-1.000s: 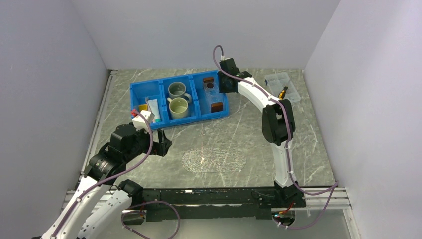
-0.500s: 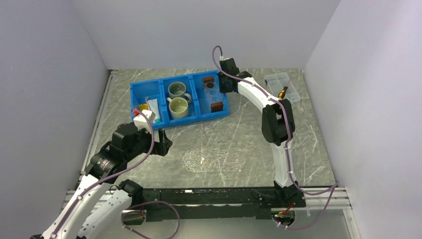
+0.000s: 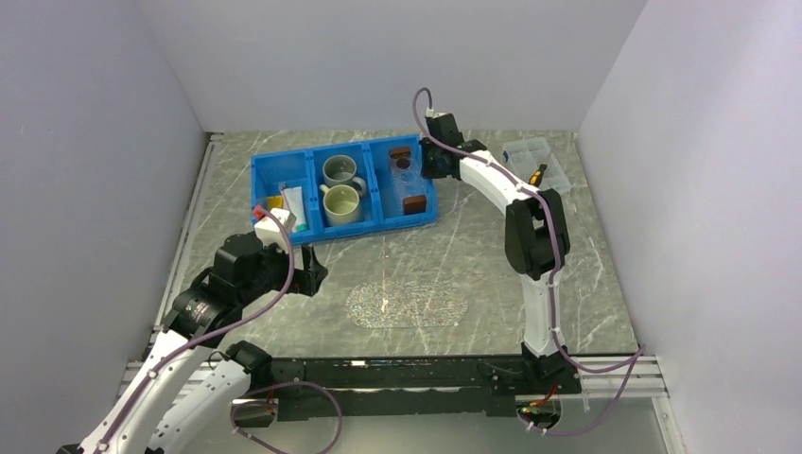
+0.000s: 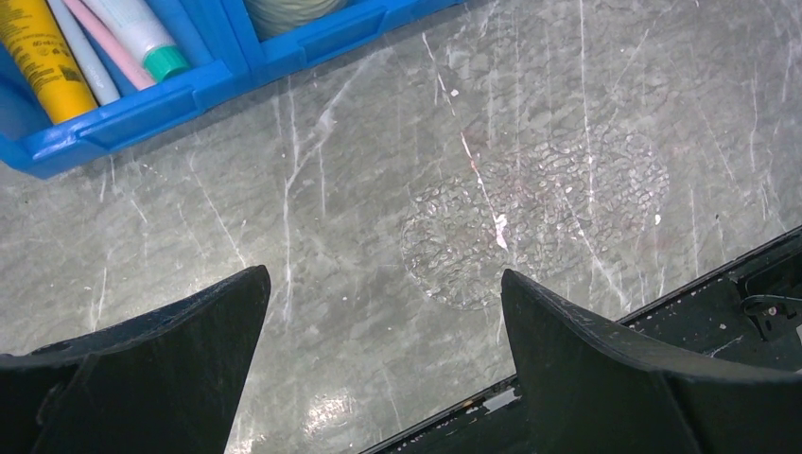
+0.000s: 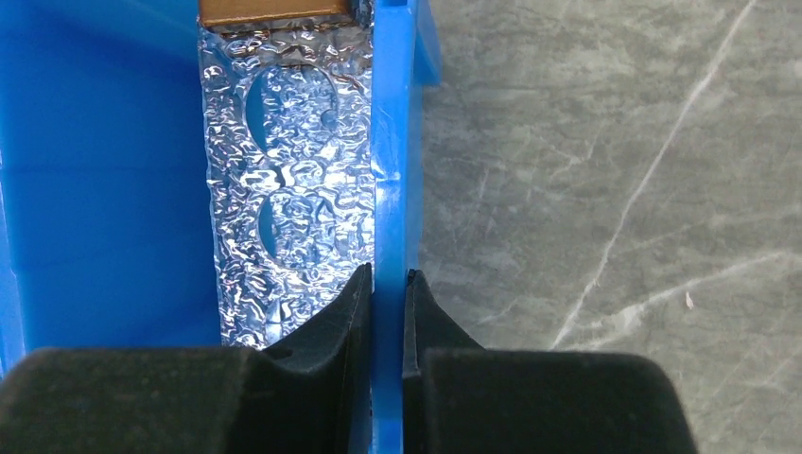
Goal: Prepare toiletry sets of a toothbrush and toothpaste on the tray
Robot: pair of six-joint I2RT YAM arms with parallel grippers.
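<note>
The bin's toothpaste section is crowding my left gripper, so my right gripper will next pull the bin by its side [image 3: 427, 171] [image 5: 389, 291] to the right in the top view and slightly back.
The clear tray [image 3: 407, 180] with brown block handles lies in the right compartment of the blue bin [image 3: 284, 163]; the right wrist view shows its crinkly clear floor [image 5: 284, 142]. My right gripper [image 3: 433, 163] is shut on the bin's right wall [image 5: 391, 142], one finger inside and one outside [image 5: 388, 274]. The toothpaste [image 3: 292, 205], white with a teal cap [image 4: 142, 33], and a slim pale toothbrush [image 4: 83, 52] lie in the left compartment. My left gripper [image 3: 317, 274] is open and empty above the bare table in front of the bin [image 4: 383, 284].
Two grey-green mugs [image 3: 339, 170] [image 3: 340, 202] stand in the bin's middle compartment. A yellow tube [image 4: 38, 57] and a pink stick [image 4: 121, 52] lie beside the toothpaste. A clear lidded compartment box [image 3: 537, 156] sits at the back right. A textured oval patch [image 3: 409, 305] marks the table's front middle.
The blue bin has shifted a little to the right, with my right gripper on its right wall. The left arm has barely moved.
</note>
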